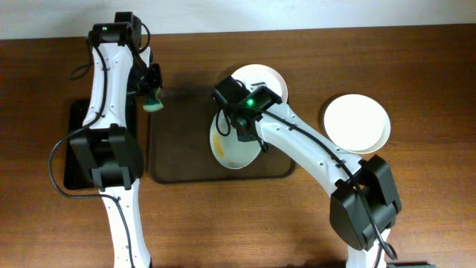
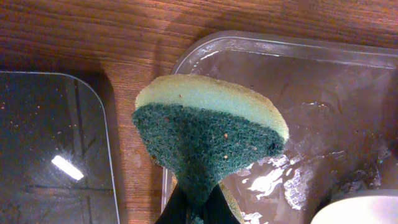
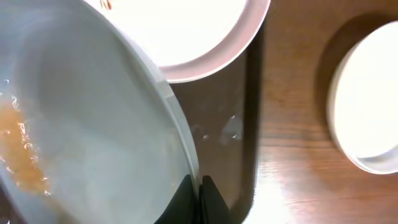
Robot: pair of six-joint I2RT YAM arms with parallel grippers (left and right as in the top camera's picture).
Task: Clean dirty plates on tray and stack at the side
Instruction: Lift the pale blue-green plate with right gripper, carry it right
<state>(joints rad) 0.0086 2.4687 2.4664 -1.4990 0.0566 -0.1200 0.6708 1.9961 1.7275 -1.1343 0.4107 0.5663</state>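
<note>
My right gripper moves to the right in the overhead view next, down onto a clean third plate [image 1: 356, 123] [image 3: 371, 96], and releases, as that plate already rests beside the tray.
The brown tray [image 1: 178, 160] lies at the table's middle. My right gripper [image 1: 256, 138] is shut on the rim of a tilted white plate [image 1: 232, 145] with an orange-brown smear, held over the tray; the rim sits between the fingers [image 3: 199, 186] in the right wrist view. A second white plate [image 1: 271, 78] lies at the tray's far right corner. A third plate [image 1: 355, 123] rests on the table to the right of the tray. My left gripper [image 1: 152, 95] is shut on a green-and-yellow sponge [image 2: 208, 134] above the tray's far left corner [image 2: 205, 46].
A narrow black tray [image 1: 74, 141] lies left of the brown tray, under the left arm; it also shows in the left wrist view [image 2: 50, 149]. Wet streaks cover the brown tray's floor [image 2: 298, 174].
</note>
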